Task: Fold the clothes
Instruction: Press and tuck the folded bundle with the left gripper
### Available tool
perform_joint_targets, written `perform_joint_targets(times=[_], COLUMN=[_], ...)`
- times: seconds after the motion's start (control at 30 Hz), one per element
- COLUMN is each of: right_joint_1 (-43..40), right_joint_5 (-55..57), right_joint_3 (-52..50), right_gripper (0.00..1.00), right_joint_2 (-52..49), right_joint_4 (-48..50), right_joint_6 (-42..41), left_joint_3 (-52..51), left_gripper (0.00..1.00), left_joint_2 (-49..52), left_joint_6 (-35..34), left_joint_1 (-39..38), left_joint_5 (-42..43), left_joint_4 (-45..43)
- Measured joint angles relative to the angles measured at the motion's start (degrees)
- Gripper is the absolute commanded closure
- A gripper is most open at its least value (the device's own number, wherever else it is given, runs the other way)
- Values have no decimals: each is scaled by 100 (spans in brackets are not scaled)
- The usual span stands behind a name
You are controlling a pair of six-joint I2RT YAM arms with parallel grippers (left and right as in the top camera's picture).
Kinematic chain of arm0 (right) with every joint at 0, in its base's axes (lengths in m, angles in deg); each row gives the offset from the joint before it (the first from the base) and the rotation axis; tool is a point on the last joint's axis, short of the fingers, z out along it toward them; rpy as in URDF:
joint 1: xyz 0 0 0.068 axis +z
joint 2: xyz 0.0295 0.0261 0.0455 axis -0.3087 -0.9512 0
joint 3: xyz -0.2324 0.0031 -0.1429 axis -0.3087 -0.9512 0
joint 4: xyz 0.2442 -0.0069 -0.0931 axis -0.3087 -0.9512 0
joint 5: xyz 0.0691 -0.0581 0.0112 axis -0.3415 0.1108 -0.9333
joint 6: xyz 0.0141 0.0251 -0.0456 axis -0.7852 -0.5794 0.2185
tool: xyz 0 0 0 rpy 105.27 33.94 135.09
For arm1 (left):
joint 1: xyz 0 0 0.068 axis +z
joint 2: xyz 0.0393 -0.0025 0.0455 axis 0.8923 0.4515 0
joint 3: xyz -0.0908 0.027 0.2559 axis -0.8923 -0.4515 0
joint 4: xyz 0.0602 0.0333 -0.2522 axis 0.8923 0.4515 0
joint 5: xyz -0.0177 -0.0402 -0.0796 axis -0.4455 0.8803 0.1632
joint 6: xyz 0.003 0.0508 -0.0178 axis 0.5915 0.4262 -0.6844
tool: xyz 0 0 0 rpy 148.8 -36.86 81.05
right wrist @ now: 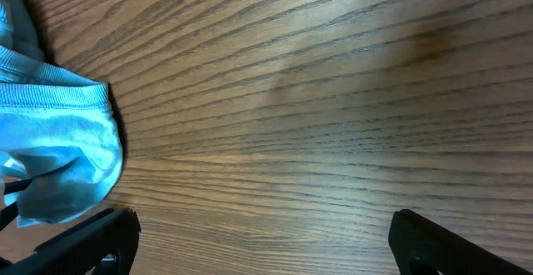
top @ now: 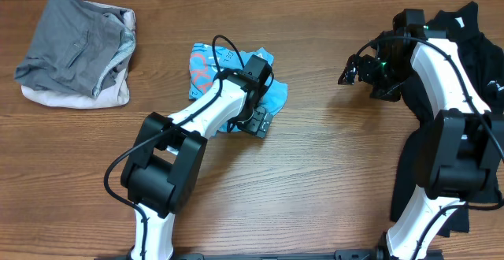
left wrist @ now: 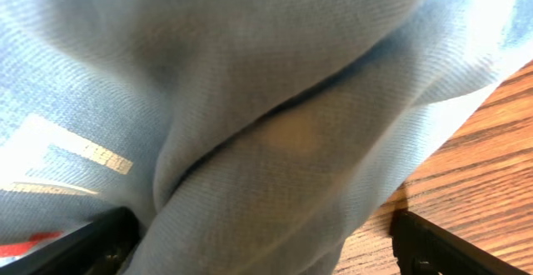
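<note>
The robot's left gripper should next lift its open fingers off the T-shirt's near cloth, move outward and go down around the T-shirt's ribbed edge, because that edge is outward of the gripper.
The light blue T-shirt lies bunched in a compact heap at the table's middle, with red lettering showing on its left part. My left gripper is down on the shirt's right edge. In the left wrist view the blue cloth fills the frame, and the left gripper's fingers stand wide apart with a fold of cloth between them. My right gripper hovers open over bare wood right of the shirt. In the right wrist view it is empty, and the shirt's edge shows at the left.
A grey and cream pile lies at the back left. A black garment is spread along the right edge under the right arm. The wooden table shows bare between the arms and in front.
</note>
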Motion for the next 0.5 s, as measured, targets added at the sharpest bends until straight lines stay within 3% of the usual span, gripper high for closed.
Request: perform_joint_targets(times=[0.23, 0.5], right_joint_1=[0, 0], right_joint_5=[2, 26], right_joint_3=[0, 0], right_gripper=[0, 0], right_joint_2=[0, 0], right_joint_4=[2, 0], right_joint_6=[0, 0], left_joint_3=[74, 116], left_gripper=[0, 0], left_joint_2=[50, 79], left_joint_6=[4, 7], left_joint_1=[103, 785], left_joint_5=[-42, -48], left_joint_4=[22, 35])
